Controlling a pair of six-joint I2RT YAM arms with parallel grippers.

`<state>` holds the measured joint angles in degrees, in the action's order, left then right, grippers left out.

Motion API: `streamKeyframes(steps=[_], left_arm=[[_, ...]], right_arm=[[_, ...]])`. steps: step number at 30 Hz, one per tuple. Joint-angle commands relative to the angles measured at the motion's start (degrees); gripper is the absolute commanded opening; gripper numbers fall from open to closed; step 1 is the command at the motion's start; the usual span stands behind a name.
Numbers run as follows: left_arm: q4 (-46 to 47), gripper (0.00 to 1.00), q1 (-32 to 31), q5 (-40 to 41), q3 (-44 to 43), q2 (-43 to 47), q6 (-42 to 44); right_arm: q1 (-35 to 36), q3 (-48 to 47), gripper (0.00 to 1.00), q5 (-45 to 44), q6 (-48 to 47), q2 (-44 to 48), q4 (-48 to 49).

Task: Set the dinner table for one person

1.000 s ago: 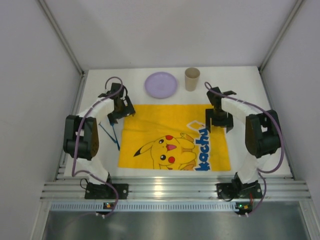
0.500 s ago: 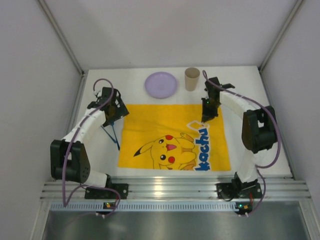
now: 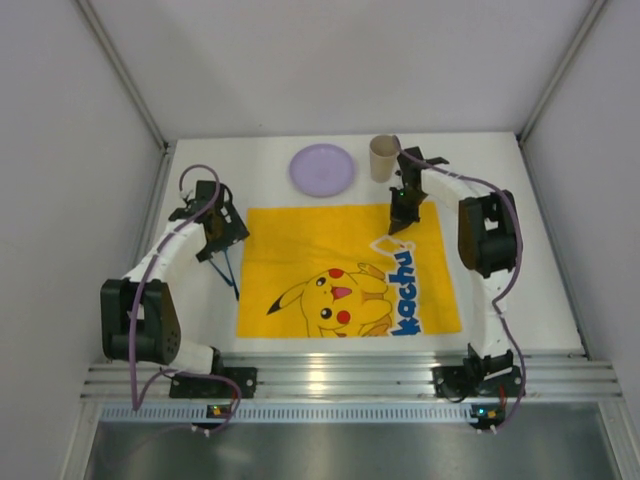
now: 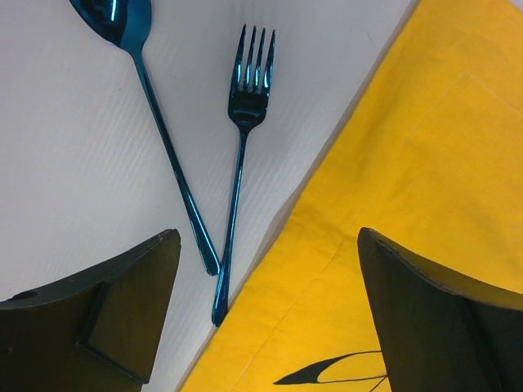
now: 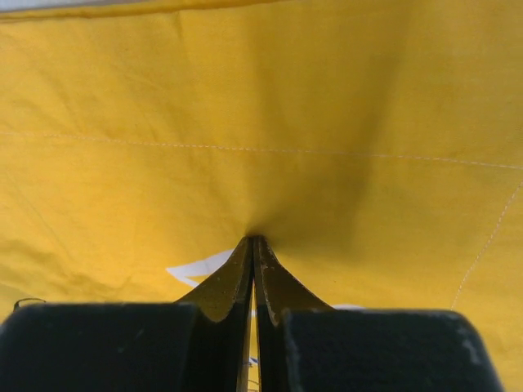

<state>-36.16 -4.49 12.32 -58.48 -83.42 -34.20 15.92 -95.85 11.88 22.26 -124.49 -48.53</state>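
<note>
I will next lower my left gripper onto the blue fork's handle just behind the neck (image 3: 227,257) (image 4: 239,162), below the open fingers, because the spoon's handle spreads away there.
The white dinner table (image 3: 520,290) carries a yellow cartoon-printed mat (image 3: 330,250). My right gripper (image 3: 400,222) presses down on the mat's far right part. In the right wrist view it (image 5: 255,239) is shut, with the yellow mat lying flat under its tips. My left gripper (image 3: 215,240) hovers open over the mat's left edge. The left wrist view shows its fingers (image 4: 122,318) wide apart, straddling the mat edge (image 4: 392,188) and the handle ends of a blue fork (image 4: 245,90) and a blue spoon (image 4: 122,24), which lie on bare table.
A lilac plate (image 3: 322,169) and a tan paper cup (image 3: 384,157) stand at the far edge of the table, the cup just beyond the right gripper. White walls close in left, right and behind. The metal rail with the arm bases (image 3: 330,380) runs along the near edge.
The right gripper closed and moved left and away onto the mat, and the mat's right side has shifted with it. The left gripper drifted left toward the cutlery, staying open.
</note>
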Motion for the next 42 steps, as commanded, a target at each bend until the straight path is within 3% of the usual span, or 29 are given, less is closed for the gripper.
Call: streamKeyframes(steps=[1, 21, 23, 27, 29, 34, 37, 38, 39, 42], left_arm=[[0.6, 0.95, 1.0, 0.2, -0.3, -1.0, 2.4], [8.4, 0.85, 1.8, -1.1, -0.1, -11.9, 8.1], [9.2, 0.82, 1.9, -0.8, 0.8, -11.9, 8.1], [10.9, 0.66, 1.9, -0.3, 2.8, -11.8, 8.1], [11.9, 0.54, 2.0, 0.0, 4.1, -11.6, 8.4], [14.5, 0.41, 3.3, 0.1, 6.1, -12.1, 7.9], [14.5, 0.25, 3.8, -0.6, 5.2, -13.8, 7.5], [14.5, 0.09, 3.8, -0.5, 5.0, -14.4, 7.5], [14.3, 0.00, 3.8, -0.4, 4.7, -14.9, 7.5], [13.2, 0.00, 3.8, -0.5, 2.8, -16.4, 9.2]], right_arm=[[-0.8, -3.2, 0.00, -2.5, -0.5, -4.2, 1.2], [-1.1, 0.5, 0.00, -5.2, 4.7, 1.4, -0.2], [-1.1, 1.1, 0.05, -5.5, 5.4, 3.4, -0.9], [-1.1, 3.4, 0.17, -5.0, 6.5, 8.5, -1.4], [-1.1, 4.2, 0.18, -4.9, 6.4, 11.5, -2.5], [-1.1, 5.3, 0.20, -5.5, 5.1, 17.5, -6.1], [-1.2, 6.4, 0.22, -6.6, 3.8, 21.3, -8.1], [-1.1, 6.9, 0.23, -6.7, 3.3, 23.0, -8.5], [-1.3, 7.2, 0.25, -6.9, 3.1, 23.8, -8.9], [-1.4, 8.1, 0.33, -7.7, 1.9, 27.1, -10.3]])
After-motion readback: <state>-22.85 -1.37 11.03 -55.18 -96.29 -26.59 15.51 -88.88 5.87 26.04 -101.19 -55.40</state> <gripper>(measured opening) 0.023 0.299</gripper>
